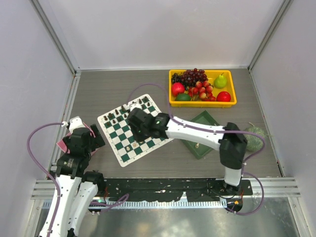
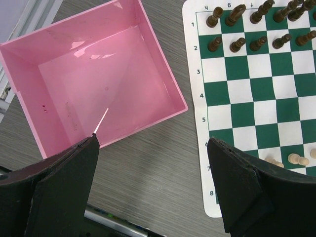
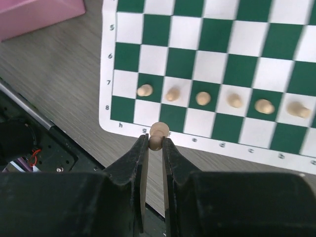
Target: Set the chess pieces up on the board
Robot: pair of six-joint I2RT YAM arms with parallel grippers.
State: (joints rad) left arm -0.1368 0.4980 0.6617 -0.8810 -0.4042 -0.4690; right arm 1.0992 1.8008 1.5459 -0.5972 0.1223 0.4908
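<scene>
I should move my right gripper toward the pink box next and set the pawn down on the white h-file square (image 1: 122, 152) (image 3: 125, 83), the empty end of the pawn row.
The green-and-white board (image 1: 121, 143) lies left of centre on the table. My right gripper (image 3: 156, 140) is shut on a cream pawn (image 3: 157, 133) and holds it above the board's (image 3: 217, 34) near edge, by the g file. Several cream pawns (image 3: 203, 98) stand in row 7. The right gripper (image 1: 138, 123) hovers over the board's middle in the top view. My left gripper (image 2: 153, 143) is open and empty above bare table, between a pink box (image 2: 165, 69) and the board (image 2: 256, 89). Three cream pawns (image 2: 298, 159) show on the board at the lower right of the left wrist view.
Dark pieces (image 2: 237, 15) fill rows 1 and 2 at the board's far side. A yellow tray (image 1: 202, 103) of fruit stands at the back right. A plain dark green tray (image 1: 205, 126) lies under the right arm. A green round object (image 1: 256, 139) sits far right.
</scene>
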